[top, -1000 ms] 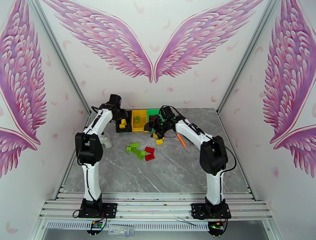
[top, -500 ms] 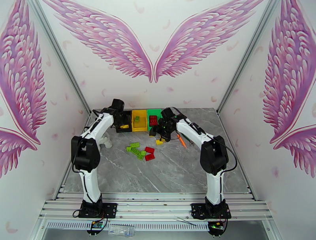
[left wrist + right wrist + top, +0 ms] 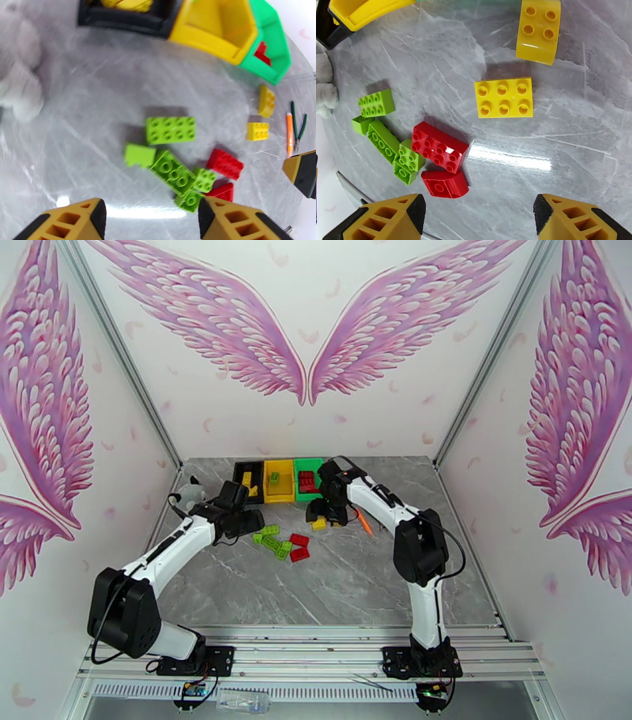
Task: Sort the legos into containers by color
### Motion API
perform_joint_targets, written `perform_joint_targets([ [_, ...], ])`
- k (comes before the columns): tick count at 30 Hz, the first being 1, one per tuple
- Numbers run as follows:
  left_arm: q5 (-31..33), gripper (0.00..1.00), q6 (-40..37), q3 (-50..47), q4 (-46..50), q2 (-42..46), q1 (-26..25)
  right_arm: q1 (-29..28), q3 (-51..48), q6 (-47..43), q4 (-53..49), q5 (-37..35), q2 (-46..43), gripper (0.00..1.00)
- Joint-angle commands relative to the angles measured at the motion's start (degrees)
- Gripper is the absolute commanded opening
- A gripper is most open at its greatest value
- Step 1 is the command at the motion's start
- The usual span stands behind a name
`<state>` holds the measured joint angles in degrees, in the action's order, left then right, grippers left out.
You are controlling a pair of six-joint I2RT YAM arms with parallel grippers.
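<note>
My right gripper will next move down open over the rectangular yellow lego and close on both of its bare short ends, because the lego lies clear of its neighbours.
Three joined containers stand at the back: black (image 3: 254,491), yellow (image 3: 278,491) and green (image 3: 308,491). The black one holds yellow legos (image 3: 247,479), and red legos (image 3: 306,481) lie in the green one. Loose on the table are light green legos (image 3: 170,130) (image 3: 173,173), red legos (image 3: 439,147) (image 3: 444,183) and two yellow legos (image 3: 503,97) (image 3: 538,29). My left gripper (image 3: 152,221) hangs open just left of the green cluster. My right gripper (image 3: 478,217) is open above the yellow and red legos, holding nothing.
A grey-white plush husky (image 3: 188,494) sits at the table's left edge, behind the left arm. An orange stick (image 3: 362,520) and a thin green tool (image 3: 299,126) lie right of the yellow legos. The near half of the table is bare marble.
My left arm swung away from the black container, down and forward to the green cluster, its jaws widening. The right gripper dropped from the green container toward the yellow legos.
</note>
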<state>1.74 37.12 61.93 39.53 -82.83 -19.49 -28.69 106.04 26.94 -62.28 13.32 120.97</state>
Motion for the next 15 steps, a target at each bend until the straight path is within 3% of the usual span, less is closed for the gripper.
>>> perform_joint_targets([
  [1, 3.6, 0.67, 3.2, -0.5, 1.2, 2.7, 1.0, -0.7, 2.7, -1.6, -2.3, -2.4, 2.3, 0.82],
  [8, 4.4, 0.70, 3.0, 2.7, 4.1, 3.5, 4.0, -1.0, 7.8, -2.6, -4.3, -3.8, 6.9, 0.83],
  [15, 2.5, 0.70, 3.2, 5.6, 4.0, 2.9, 6.1, -1.5, 14.5, -3.6, -6.8, -5.7, 12.4, 0.77],
])
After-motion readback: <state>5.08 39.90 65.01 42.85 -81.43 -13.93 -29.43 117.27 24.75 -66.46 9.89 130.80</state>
